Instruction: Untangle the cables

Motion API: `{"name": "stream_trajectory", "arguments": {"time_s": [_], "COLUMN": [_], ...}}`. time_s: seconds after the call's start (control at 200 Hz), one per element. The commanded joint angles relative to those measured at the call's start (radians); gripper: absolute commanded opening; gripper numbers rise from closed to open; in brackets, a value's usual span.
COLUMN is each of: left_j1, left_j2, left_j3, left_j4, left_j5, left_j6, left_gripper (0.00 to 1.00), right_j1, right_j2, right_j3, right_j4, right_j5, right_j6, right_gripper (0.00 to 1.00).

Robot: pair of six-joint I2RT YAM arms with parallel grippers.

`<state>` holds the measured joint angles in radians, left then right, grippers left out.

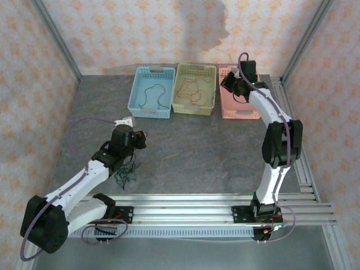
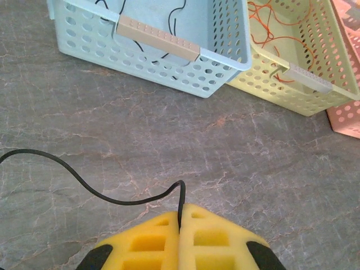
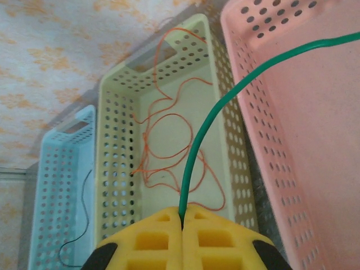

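Observation:
My right gripper shifts away from the yellow-green basket and down over the pink basket's bottom next to free the cable, since its fingers hang by the pink basket's rim.
A small tangle of black and green cables [image 1: 126,174] lies on the table at the near left. My left gripper [image 2: 181,220] is shut on a black cable [image 2: 84,188] that curves off to the left over the table top; from above, the left gripper [image 1: 140,139] hangs just beyond the tangle. My right gripper [image 3: 181,216] is shut on a green cable [image 3: 225,104] that arcs up and right over the pink basket [image 3: 304,140]. From above, the right gripper [image 1: 229,82] sits at the pink basket [image 1: 236,109], far right.
Three baskets stand in a row at the back: a blue basket [image 1: 138,104] with a black wire [image 1: 152,93], a yellow-green basket [image 1: 181,107] with orange wire [image 1: 194,90], and the pink one. Aluminium rails [image 1: 197,208] run along the near edge.

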<state>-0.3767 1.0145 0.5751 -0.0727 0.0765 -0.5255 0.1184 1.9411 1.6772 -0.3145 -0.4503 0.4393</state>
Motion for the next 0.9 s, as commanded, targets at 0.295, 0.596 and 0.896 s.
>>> {"name": "stream_trajectory", "arguments": {"time_s": [0.295,0.596,0.896], "left_j1": [0.009,0.009,0.007], "left_j2": [-0.023,-0.028,-0.024], "left_j3": [-0.012,-0.015,-0.014], "left_j4": [0.01,0.014,0.017], "left_j5": [-0.017,-0.019,-0.012], "left_j6": [-0.001,-0.001,0.002], "left_gripper": [0.0,0.0,0.0], "right_j1": [-0.156,-0.189,-0.177], "right_j2": [0.177,0.25,0.287], "right_j3": [0.078,0.139,0.129], "right_j4": [0.019,-0.023,-0.026], "right_j5": [-0.092,-0.006,-0.036], "right_j6": [0.076,0.063,0.016], "right_gripper": [0.0,0.0,0.03]}}
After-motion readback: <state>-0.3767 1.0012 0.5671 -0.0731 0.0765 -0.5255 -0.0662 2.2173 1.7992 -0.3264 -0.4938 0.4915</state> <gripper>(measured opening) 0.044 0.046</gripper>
